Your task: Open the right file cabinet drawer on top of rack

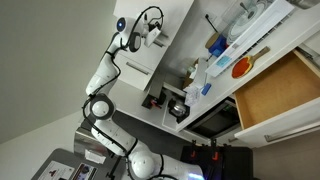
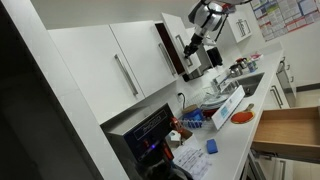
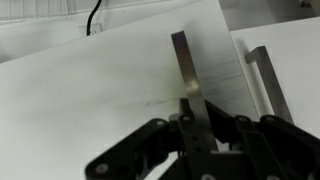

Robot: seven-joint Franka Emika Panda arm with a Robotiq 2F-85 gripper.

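Observation:
The white cabinet door is only ajar, so my gripper next swings away from its opening toward the far wall cabinets and releases the door's handle.
The white wall cabinet (image 2: 120,60) has flat fronts with slim silver bar handles. In the wrist view my gripper (image 3: 190,112) is shut on the silver bar handle (image 3: 181,58) of one white cabinet door (image 3: 100,100). A second bar handle (image 3: 265,80) shows on the neighbouring front to the right. In both exterior views the gripper (image 1: 148,36) (image 2: 193,42) is pressed up against the cabinet. The held door has come ajar. A strip of the cabinet's brown inside shows.
The white rack (image 1: 222,52) (image 2: 228,103) holds plates, blue items and an orange-red round thing (image 1: 241,67) (image 2: 241,116). A wooden-bottomed drawer (image 1: 280,90) (image 2: 290,130) stands pulled out. A dark-fronted box (image 1: 210,122) (image 2: 150,130) sits nearby.

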